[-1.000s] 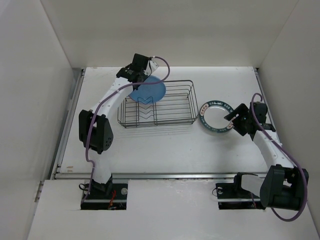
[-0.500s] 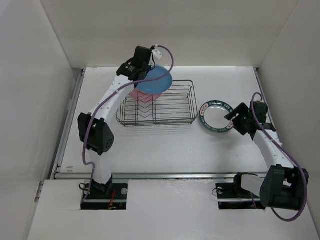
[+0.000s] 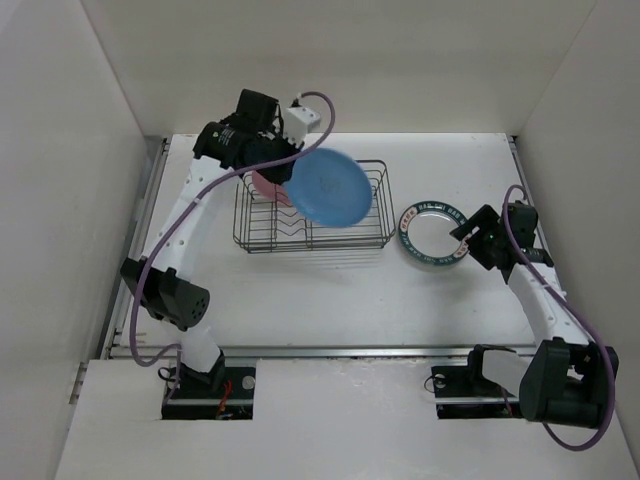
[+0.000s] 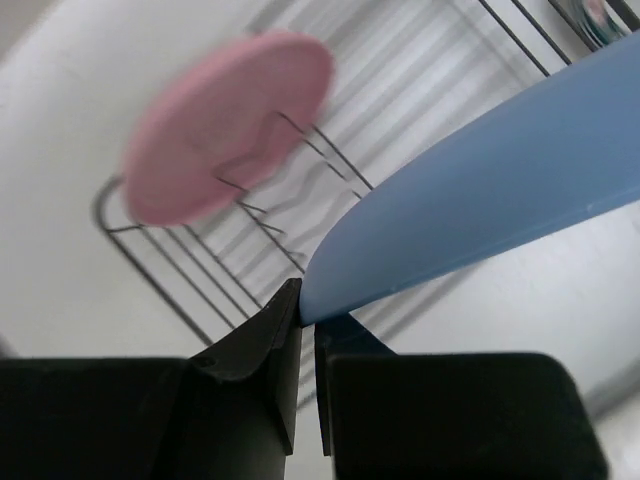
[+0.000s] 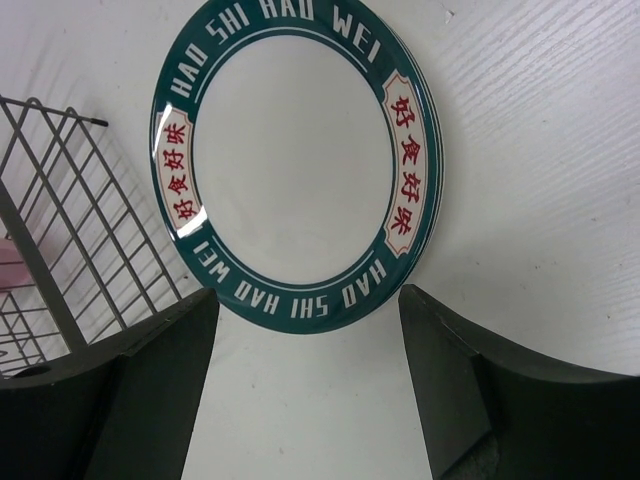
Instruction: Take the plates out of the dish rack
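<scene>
The blue plate (image 3: 329,187) goes back and down with my left gripper next for release on the clear tabletop before the rack's near side, which lies back and below.
My left gripper (image 3: 282,172) is shut on the rim of the plain blue plate (image 3: 329,187) and holds it in the air over the dark wire dish rack (image 3: 345,240). The left wrist view shows the plate's edge (image 4: 480,210) pinched between the fingers (image 4: 262,345). A pink plate (image 3: 265,185) stands in the rack's left end, also in the left wrist view (image 4: 225,125). The plate with the dark teal lettered rim (image 3: 432,232) lies flat on the table right of the rack. My right gripper (image 3: 468,240) is open and empty just right of it; the right wrist view shows the plate (image 5: 295,160) ahead of the fingers (image 5: 150,390).
White walls close the table on the left, back and right. The rack's right end (image 5: 60,230) stands close to the teal plate. A metal rail (image 3: 330,350) runs along the table's front edge.
My left arm has lifted the blue plate up out of the rack and swung it to the right over the rack, uncovering the pink plate. The right arm has hardly moved.
</scene>
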